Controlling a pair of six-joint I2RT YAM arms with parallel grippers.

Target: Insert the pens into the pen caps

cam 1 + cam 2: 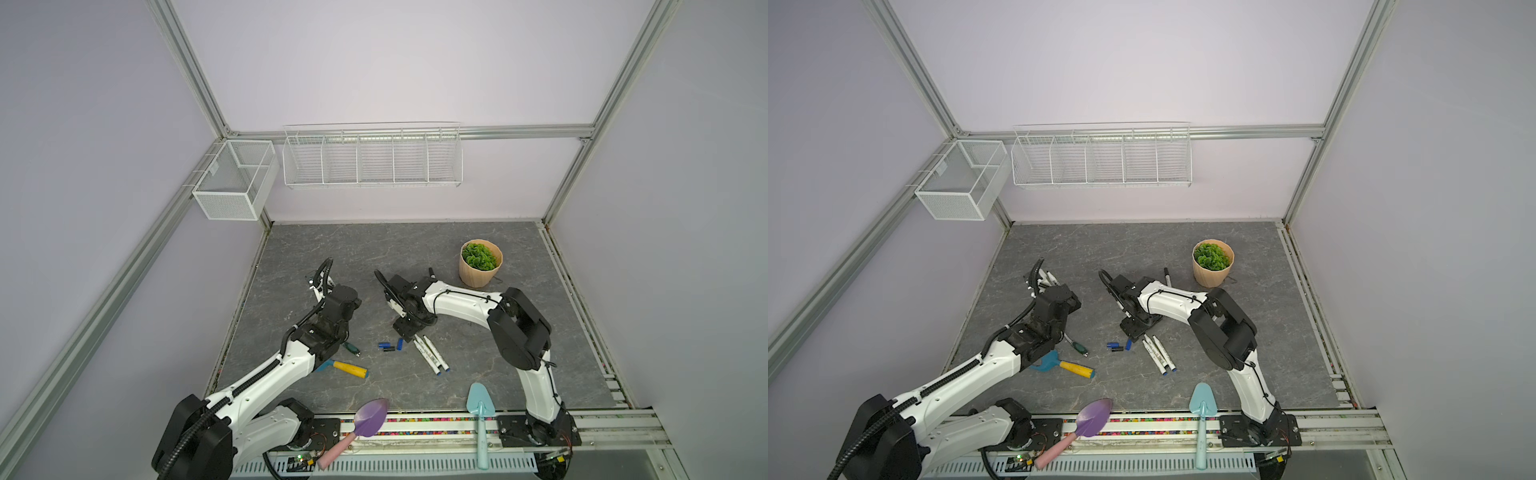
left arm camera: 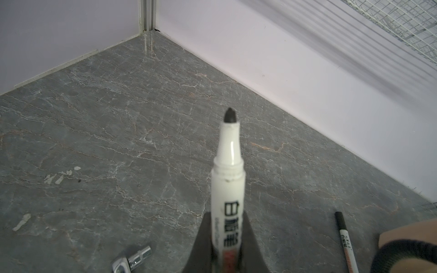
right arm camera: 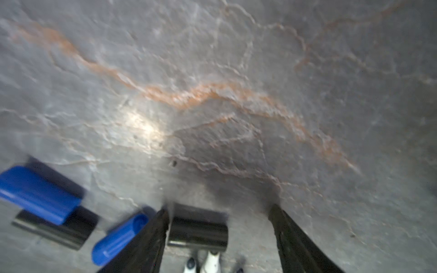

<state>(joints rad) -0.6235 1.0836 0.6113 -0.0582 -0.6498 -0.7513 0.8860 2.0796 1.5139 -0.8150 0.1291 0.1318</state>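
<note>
My right gripper has a blue cap crowding one finger, so next it needs to sweep toward the potted plant's side, push the black pen cap [image 3: 198, 230] along, and then close across the black pen cap's body.
My left gripper [image 2: 225, 214] is shut on a white pen [image 2: 228, 179] whose bare black tip points toward the far left corner. In a top view that gripper [image 1: 319, 286] sits at mid-left. My right gripper [image 3: 220, 208] is open and low over the table. A black pen cap [image 3: 198, 230] lies between its fingers, against one of them. Two blue pen caps [image 3: 40, 193] [image 3: 118, 238] and another black one [image 3: 54, 229] lie just beside it. In both top views several white pens [image 1: 430, 355] [image 1: 1158, 356] lie right of the caps [image 1: 386, 345]. One black-capped pen [image 1: 431, 273] lies near the pot.
A potted green plant [image 1: 481, 262] stands at the back right. A green-handled wrench [image 1: 351, 348] and a yellow-handled tool [image 1: 349, 369] lie by the left arm. Purple [image 1: 370, 417] and teal [image 1: 480, 403] trowels rest on the front rail. Wire baskets [image 1: 372, 156] hang on the wall.
</note>
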